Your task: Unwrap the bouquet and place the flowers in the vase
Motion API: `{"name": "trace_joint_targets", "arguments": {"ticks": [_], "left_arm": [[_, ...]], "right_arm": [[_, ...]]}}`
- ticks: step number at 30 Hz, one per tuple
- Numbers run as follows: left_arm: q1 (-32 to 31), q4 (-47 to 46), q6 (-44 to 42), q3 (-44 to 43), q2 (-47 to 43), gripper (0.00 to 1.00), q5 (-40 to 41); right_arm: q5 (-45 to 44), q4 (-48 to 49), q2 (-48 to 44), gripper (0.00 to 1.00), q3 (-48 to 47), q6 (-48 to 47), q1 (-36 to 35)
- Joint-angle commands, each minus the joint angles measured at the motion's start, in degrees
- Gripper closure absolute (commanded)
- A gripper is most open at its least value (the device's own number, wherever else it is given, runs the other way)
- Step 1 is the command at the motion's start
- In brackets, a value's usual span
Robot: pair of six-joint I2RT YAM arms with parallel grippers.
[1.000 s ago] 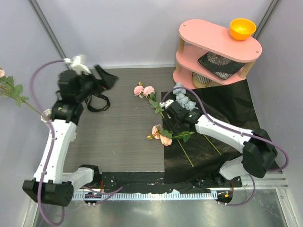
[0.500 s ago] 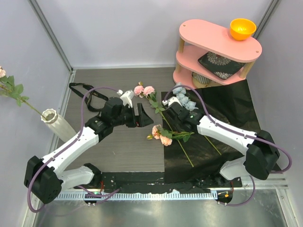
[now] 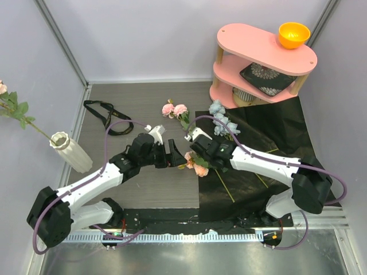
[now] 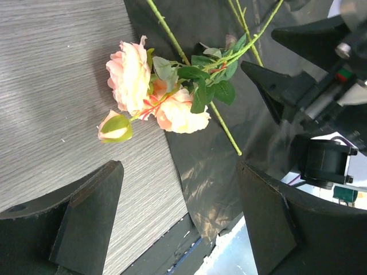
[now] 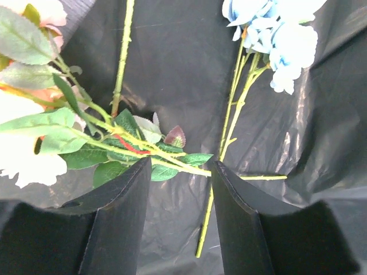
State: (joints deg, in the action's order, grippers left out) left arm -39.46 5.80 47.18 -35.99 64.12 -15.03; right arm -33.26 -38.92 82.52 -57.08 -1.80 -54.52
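The stem of the peach flowers should be gripped beside the leaves, so my right gripper should come down toward the black paper and close on it there.
The black paper (image 3: 281, 134) lies spread flat on the right with flowers loose on it. Peach flowers (image 3: 196, 165) (image 4: 137, 74) lie at its left edge. My left gripper (image 3: 176, 156) (image 4: 179, 169) hangs open just left of these blooms and holds nothing. My right gripper (image 3: 211, 162) (image 5: 182, 163) is open, and the peach flowers' green stem (image 5: 192, 169) crosses between its fingertips. Blue flowers (image 3: 221, 121) (image 5: 275, 34) and pink flowers (image 3: 175, 110) lie farther back. The white ribbed vase (image 3: 71, 152) stands at far left with one stem (image 3: 17, 112) in it.
A black ribbon (image 3: 106, 114) lies on the grey table (image 3: 143, 103) at back left. A pink shelf unit (image 3: 264, 51) at back right carries an orange bowl (image 3: 293, 34), a patterned black plate (image 3: 266, 77) and a ribbed cup (image 3: 243, 94). Walls close in on both sides.
My left arm has swung from the back left corner to the middle, beside the peach flowers. The right gripper has shifted slightly forward and left over the peach stem.
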Motion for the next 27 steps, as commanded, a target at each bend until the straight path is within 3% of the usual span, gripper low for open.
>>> {"name": "trace_joint_targets", "arguments": {"ticks": [1,8,14,20,27], "left_arm": [[0.0,-4.66,1.16,1.88,-4.35,0.16,0.97],[0.0,-7.12,1.16,6.45,-8.57,0.16,0.79],[0.0,-8.09,0.37,7.25,-9.97,0.15,-0.79],[0.0,-7.56,-0.6,7.25,-11.03,0.15,-1.58],[0.0,-5.98,-1.91,7.25,-13.31,0.14,-0.79]], "right_arm": [[-5.92,0.16,2.2,0.48,-2.16,-4.77,0.64],[-5.33,-5.64,3.88,0.48,0.55,-14.62,1.7],[-3.59,2.43,0.8,0.48,6.62,-25.77,2.14],[1.08,6.21,1.5,0.5,6.36,-29.3,2.23],[3.55,4.29,2.38,0.53,6.63,-31.68,2.58]]}}
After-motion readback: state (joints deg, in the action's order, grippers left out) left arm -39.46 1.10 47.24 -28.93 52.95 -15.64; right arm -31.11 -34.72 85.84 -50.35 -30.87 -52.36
